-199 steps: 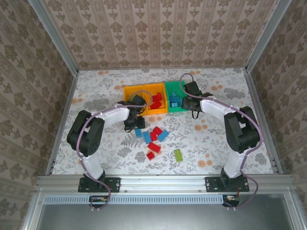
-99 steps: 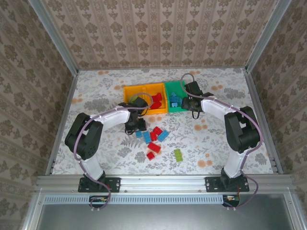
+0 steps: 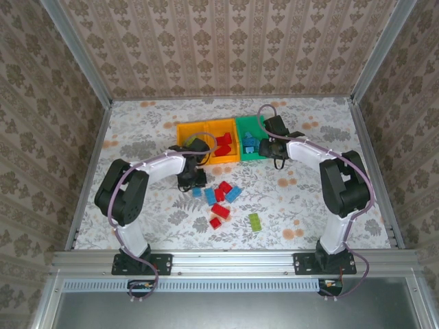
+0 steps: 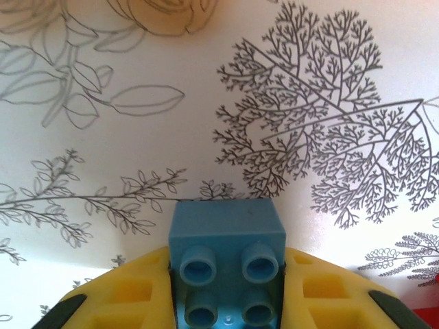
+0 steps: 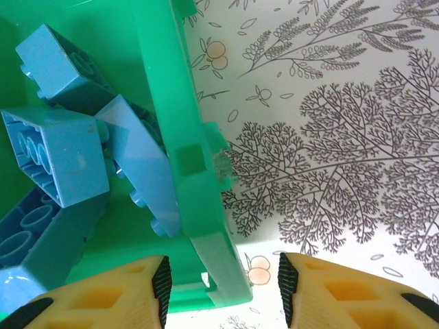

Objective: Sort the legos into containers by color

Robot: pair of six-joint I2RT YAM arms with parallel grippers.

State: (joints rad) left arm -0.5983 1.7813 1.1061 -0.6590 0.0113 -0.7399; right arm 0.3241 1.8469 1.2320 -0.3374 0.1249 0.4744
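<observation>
I need to carry the light blue lego up and outward with my left gripper, past the orange-yellow containers, into the green container, where blue legos are.
My left gripper is shut on a light blue lego, studs facing the camera, just above the patterned table. From above, this gripper sits left of the loose legos: blue, red and one lime green. My right gripper stands open astride the near corner of the green container's wall, touching nothing. Blue legos lie in that container. One orange-yellow container holds red legos; the other stands to its left.
The containers stand side by side at the table's middle back. Metal rails and wallpapered walls enclose the table on three sides. The right arm bends along the right side, the left arm along the left.
The left gripper shifted slightly to the front and closed on the blue lego. The right gripper stayed at the green container, its jaws a little narrower.
</observation>
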